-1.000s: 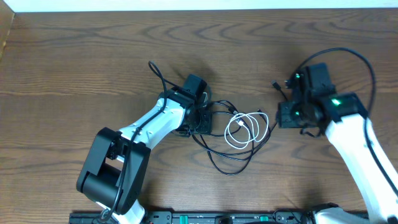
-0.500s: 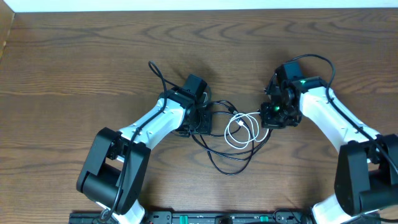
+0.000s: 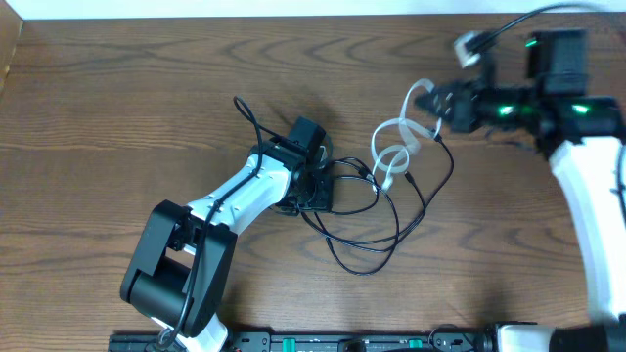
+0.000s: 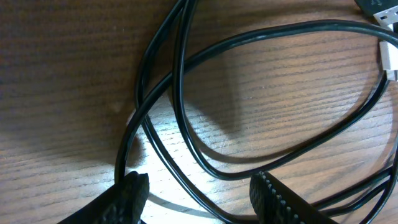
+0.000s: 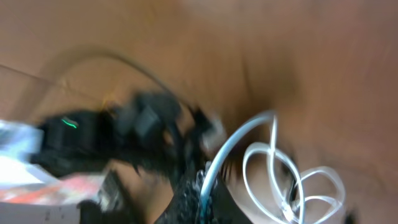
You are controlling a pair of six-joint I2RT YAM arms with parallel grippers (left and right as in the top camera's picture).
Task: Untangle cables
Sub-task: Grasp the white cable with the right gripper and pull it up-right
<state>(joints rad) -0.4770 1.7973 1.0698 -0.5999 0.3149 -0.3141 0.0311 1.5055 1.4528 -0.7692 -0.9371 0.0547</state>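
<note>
The right gripper swings to its right in the overhead view next, clear of the black loops. It then lowers to the bare tabletop below there and releases the cable.
The white cable [image 3: 393,149] hangs in loose loops above the table at centre right, and my right gripper [image 3: 445,104] is shut on its upper end. In the blurred right wrist view the white cable [image 5: 217,157] runs out from between the closed right gripper [image 5: 205,193]. The black cable [image 3: 367,240] lies in wide loops on the table, with one strand rising toward the white loops. My left gripper [image 3: 318,184] rests low at the black loops' left side. In the left wrist view my left gripper [image 4: 199,200] is open, with a black cable [image 4: 186,112] strand passing between its fingers.
A plug end of the black cable [image 3: 238,102] lies to the right of the left gripper. The left arm's base [image 3: 243,341] stands at the front left. A thick black cord [image 3: 509,24] arches over the right arm. The table's far edge [image 3: 293,16] runs along the top.
My right gripper came to the white coil, shut on it, then lifted it back and to the right. The coil stretched out and the black strands stayed where they lay. The left arm stayed still.
</note>
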